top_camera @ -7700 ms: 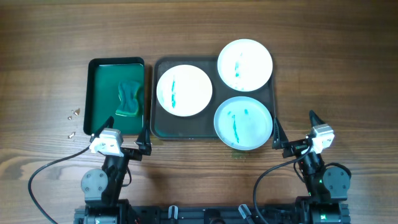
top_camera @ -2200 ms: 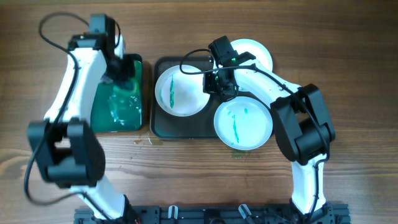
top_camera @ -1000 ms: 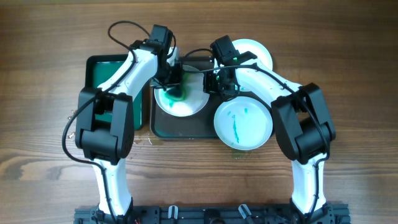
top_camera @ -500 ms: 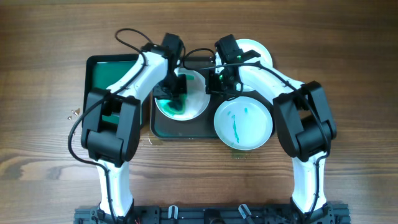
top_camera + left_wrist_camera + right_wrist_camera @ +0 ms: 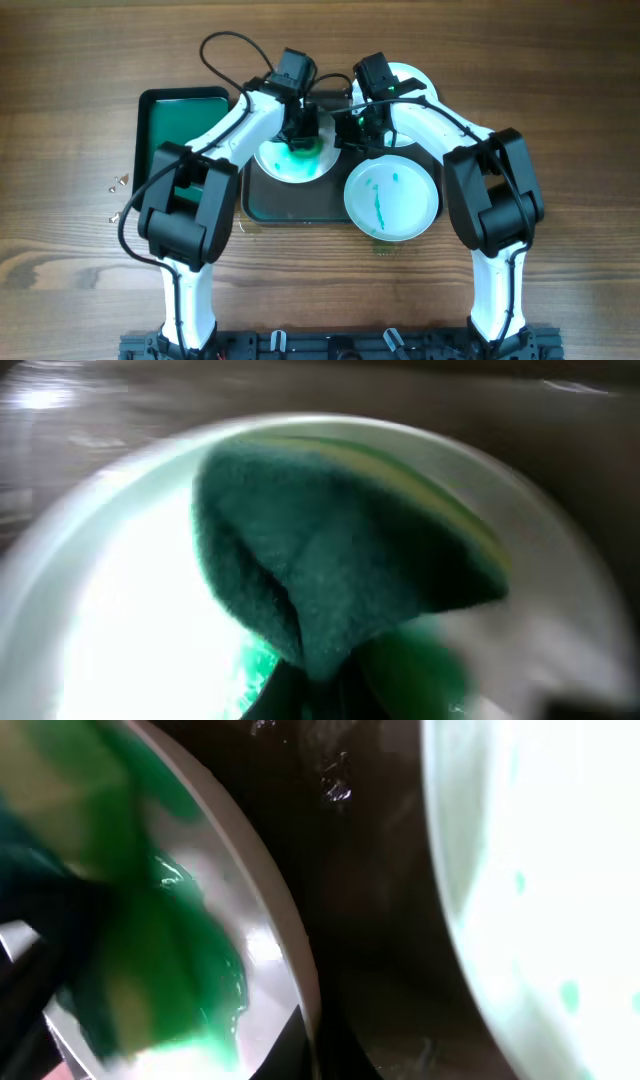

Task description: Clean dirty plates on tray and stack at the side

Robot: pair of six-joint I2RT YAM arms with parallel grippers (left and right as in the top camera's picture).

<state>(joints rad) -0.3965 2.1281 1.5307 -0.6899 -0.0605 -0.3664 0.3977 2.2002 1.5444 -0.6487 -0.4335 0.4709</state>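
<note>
I should lift and tilt the plate with my right gripper, then lower and release it on the dark tray (image 5: 300, 155) beside the second plate, since other plates leave room.
Three white plates sit on the dark tray (image 5: 300, 205). My left gripper (image 5: 301, 128) is shut on a green sponge (image 5: 340, 550) and presses it onto the left plate (image 5: 283, 172), which carries a wet teal smear. The right gripper (image 5: 350, 135) is shut on that plate's right rim (image 5: 292, 952), one finger on each side. In front of it on the right lies a second plate (image 5: 391, 197) with teal streaks. A third plate (image 5: 415, 80) at the back right is partly hidden by the right arm.
A bright green tray (image 5: 185, 140) stands left of the dark tray, holding only wet film. A few small metal bits (image 5: 118, 185) lie on the wood beside it. Both arms arch over the trays and cross the table's middle.
The left gripper has carried the sponge rightward and toward the back of the left plate, spreading teal liquid. The right gripper has come down from the right and shut on the plate's rim.
</note>
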